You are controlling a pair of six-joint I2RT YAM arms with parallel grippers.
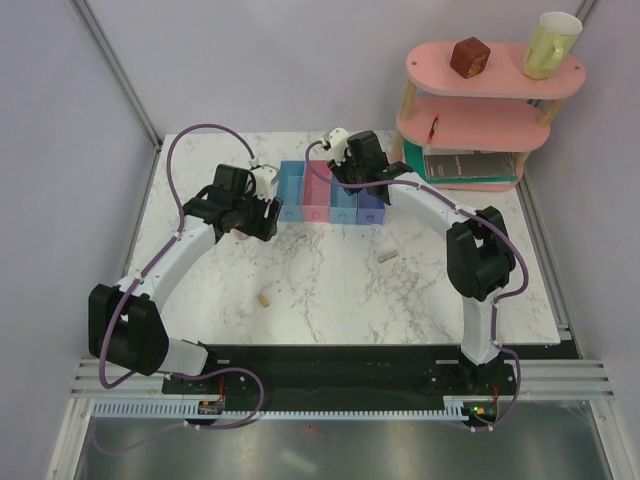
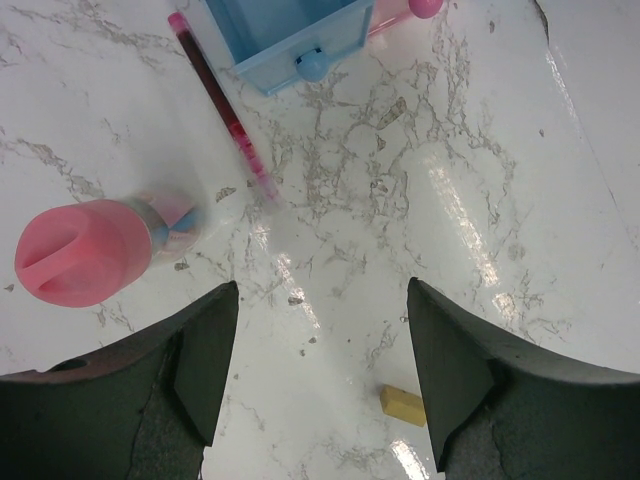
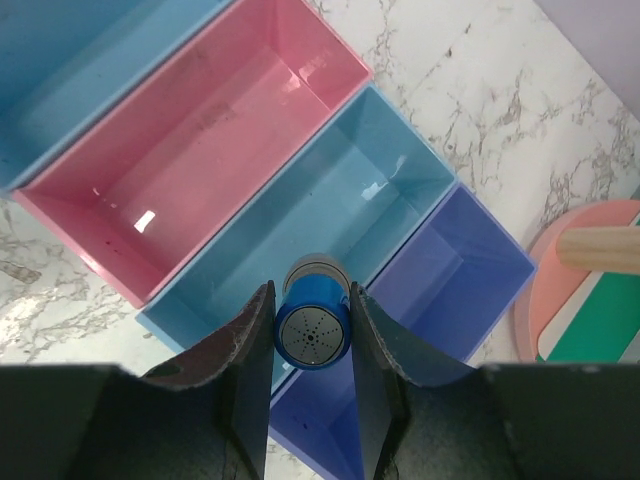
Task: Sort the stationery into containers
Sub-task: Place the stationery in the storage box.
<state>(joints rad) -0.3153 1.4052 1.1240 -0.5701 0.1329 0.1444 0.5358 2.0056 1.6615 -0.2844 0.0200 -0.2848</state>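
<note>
The cylinder hangs by the purple-blue bin's side, so I should move my right gripper down and left in the wrist view into the light blue bin next.
My right gripper [image 3: 312, 292] is shut on a tiny blue cylinder [image 3: 313, 335] and holds it over the light blue bin between the pink bin [image 3: 385, 180] and the purple-blue bin [image 3: 465, 265]. The pink bin [image 3: 200, 140] shows nothing inside. The four joined containers [image 1: 330, 195] stand at the back middle of the table. My left gripper [image 2: 322, 284] is open above bare marble, with nothing between its fingers. Beyond it lie a pink cylinder [image 2: 85, 250] and a thin red pen [image 2: 225, 110]. One beige piece [image 2: 403, 405] lies by the right finger, another [image 1: 388, 254] sits to the right.
A pink tiered shelf [image 1: 480, 115] stands at the back right, with a brown cube [image 1: 468, 57] and a yellow mug [image 1: 550, 45] on top. The end light blue bin [image 2: 300, 40] lies just past the pen. Purple cables loop over both arms.
</note>
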